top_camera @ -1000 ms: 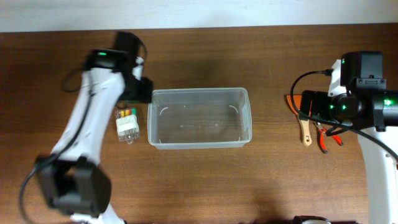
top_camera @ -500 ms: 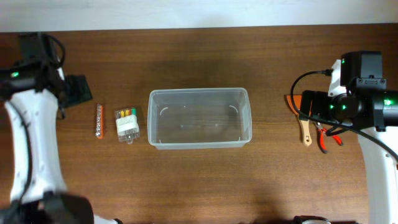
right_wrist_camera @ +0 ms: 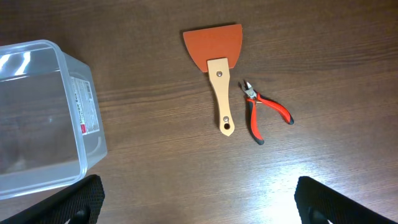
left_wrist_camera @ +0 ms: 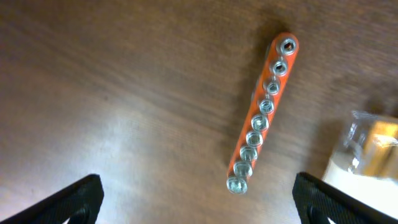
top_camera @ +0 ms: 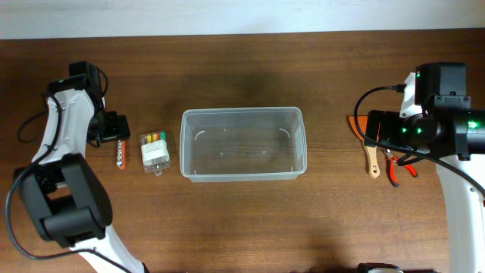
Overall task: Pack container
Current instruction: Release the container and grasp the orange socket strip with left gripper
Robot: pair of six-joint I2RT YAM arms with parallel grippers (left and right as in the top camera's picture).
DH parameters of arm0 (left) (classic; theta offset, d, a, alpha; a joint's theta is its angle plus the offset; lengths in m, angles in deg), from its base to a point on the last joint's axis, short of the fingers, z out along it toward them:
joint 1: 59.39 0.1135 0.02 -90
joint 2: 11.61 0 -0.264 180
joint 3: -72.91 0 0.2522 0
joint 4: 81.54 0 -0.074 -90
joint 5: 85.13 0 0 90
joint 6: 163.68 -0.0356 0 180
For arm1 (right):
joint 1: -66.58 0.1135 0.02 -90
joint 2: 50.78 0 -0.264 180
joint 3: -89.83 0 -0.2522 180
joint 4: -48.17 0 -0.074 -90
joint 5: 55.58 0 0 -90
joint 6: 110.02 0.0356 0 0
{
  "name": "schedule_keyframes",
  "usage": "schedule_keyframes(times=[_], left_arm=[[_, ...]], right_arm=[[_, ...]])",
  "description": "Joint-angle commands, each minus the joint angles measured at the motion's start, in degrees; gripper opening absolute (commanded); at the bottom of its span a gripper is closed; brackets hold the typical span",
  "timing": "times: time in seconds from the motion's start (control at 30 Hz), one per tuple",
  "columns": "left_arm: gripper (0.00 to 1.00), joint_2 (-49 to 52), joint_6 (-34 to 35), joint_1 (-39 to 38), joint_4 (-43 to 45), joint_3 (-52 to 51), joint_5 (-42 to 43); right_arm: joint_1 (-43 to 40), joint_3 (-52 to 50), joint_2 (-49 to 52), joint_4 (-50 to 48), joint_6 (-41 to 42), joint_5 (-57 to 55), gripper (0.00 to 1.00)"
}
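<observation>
The left gripper turns and shifts toward the battery pack [top_camera: 154, 152] next, then lowers to the orange socket rail, since the rail lies slanted and off-center between my fingers.
The container [top_camera: 242, 111] is a clear rectangular tub standing empty at the table's middle; its right end shows in the right wrist view [right_wrist_camera: 84, 124]. An orange socket rail [left_wrist_camera: 264, 112] and a small clear case of colourful-handled screwdrivers [top_camera: 154, 152] lie left of it. My left gripper [left_wrist_camera: 199, 202] is open and empty, hovering over the rail [top_camera: 120, 157]. An orange spatula [right_wrist_camera: 217, 68] with a wooden handle and red pliers [right_wrist_camera: 264, 112] lie right of the tub. My right gripper [right_wrist_camera: 199, 202] is open and empty above the table near them.
The screwdriver case also shows at the right edge of the left wrist view [left_wrist_camera: 367, 155]. In the overhead view the spatula [top_camera: 371, 161] and pliers [top_camera: 395, 168] are partly under the right arm. A pale wall strip runs along the table's far edge.
My left arm swung away from the tub's left end out to the far left, then came down over the socket rail. The right arm has not moved.
</observation>
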Motion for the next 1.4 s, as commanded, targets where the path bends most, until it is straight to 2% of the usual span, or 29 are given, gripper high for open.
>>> schedule_keyframes(times=[0.0, 0.3, 0.43, 0.6, 1.3, 1.37], left_arm=[[0.99, 3.4, -3.7, 0.2, 1.0, 0.0, -1.2], [0.99, 10.3, -7.8, 0.2, 2.1, 0.0, 2.2], [0.99, 10.5, -7.8, 0.2, 3.1, 0.0, 3.4], [0.99, 10.5, -11.9, 0.2, 3.7, 0.0, 8.7], [1.0, 11.6, -11.8, 1.0, 6.5, -2.7, 9.4], [0.93, 11.6, -11.7, 1.0, 7.2, -4.1, 9.4]], right_arm=[[-0.3, 1.2, -0.1, 0.0, 0.0, -1.3, 0.99], [-0.3, 1.2, -0.1, 0.0, 0.0, -1.3, 0.99], [-0.3, 1.2, -0.1, 0.0, 0.0, -1.3, 0.99], [-0.3, 1.2, -0.1, 0.0, 0.0, -1.3, 0.99], [-0.3, 1.2, -0.1, 0.6, 0.0, -1.3, 0.99], [-0.3, 1.2, -0.1, 0.6, 0.0, -1.3, 0.99]])
